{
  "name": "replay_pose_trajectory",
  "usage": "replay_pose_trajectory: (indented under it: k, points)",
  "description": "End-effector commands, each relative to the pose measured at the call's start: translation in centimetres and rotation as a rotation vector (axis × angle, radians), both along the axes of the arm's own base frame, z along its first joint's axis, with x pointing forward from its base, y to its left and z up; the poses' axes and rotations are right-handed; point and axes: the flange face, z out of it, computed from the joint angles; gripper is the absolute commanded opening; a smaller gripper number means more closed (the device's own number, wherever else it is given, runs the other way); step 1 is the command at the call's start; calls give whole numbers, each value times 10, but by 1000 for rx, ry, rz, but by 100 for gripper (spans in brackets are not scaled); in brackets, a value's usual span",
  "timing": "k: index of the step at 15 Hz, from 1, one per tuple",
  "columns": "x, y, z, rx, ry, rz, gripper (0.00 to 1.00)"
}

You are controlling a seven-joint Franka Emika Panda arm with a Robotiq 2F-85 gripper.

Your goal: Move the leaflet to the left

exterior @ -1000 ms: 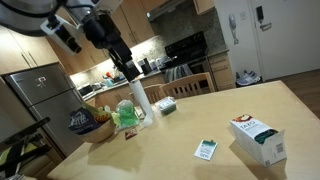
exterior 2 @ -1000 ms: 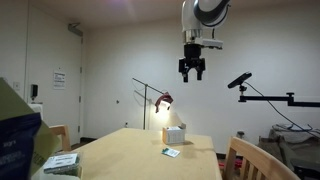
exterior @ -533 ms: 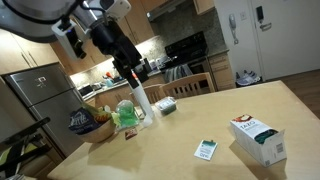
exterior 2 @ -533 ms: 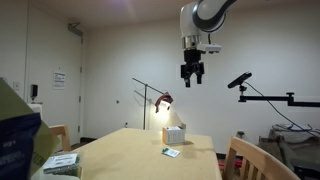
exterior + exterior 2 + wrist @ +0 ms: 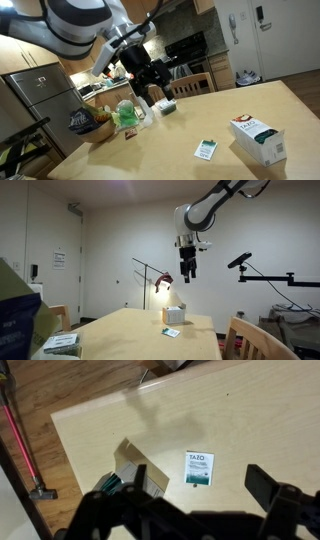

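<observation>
The tea bag (image 5: 206,150) (image 5: 199,468) is in a flat packet on the tabletop, so my gripper will next reach outward and down to it with its fingers open.
The tea bag is in a small white packet with green print, lying flat on the wooden table (image 5: 230,105). It shows in both exterior views and in the wrist view (image 5: 200,468). A white-and-green carton box (image 5: 258,139) stands beside it, and shows too in an exterior view (image 5: 174,315) and in the wrist view (image 5: 133,468). My gripper (image 5: 152,84) hangs high above the table in both exterior views (image 5: 187,272). In the wrist view the gripper (image 5: 200,495) is open and empty, looking straight down on the tea bag.
At the table's far end stand a white bottle (image 5: 141,100), a green bag (image 5: 126,116), a bowl with packets (image 5: 90,124) and a small box (image 5: 166,105). A chair (image 5: 192,84) stands behind the table. A blue-and-white box (image 5: 20,320) stands near one camera.
The arm has swung round and the gripper has come lower and closer over the table. The tea bag and the box have not moved.
</observation>
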Motion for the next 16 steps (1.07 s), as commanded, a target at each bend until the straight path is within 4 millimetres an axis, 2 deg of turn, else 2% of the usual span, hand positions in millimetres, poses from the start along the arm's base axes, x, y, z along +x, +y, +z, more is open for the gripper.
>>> replay_pose_trajectory:
  k: [1, 4, 5, 7, 10, 12, 16]
  points:
    - [32, -11, -28, 10, -6, 19, 100]
    - [50, -14, -49, -9, -32, -62, 100]
    - [34, -11, -45, 3, -10, -24, 100]
    - [43, -14, -55, -1, -8, -40, 100]
    - [47, -14, -55, -3, -13, -40, 100]
    - [54, -14, -58, 78, -37, -76, 100]
    - [73, -15, -95, 104, -38, -97, 100]
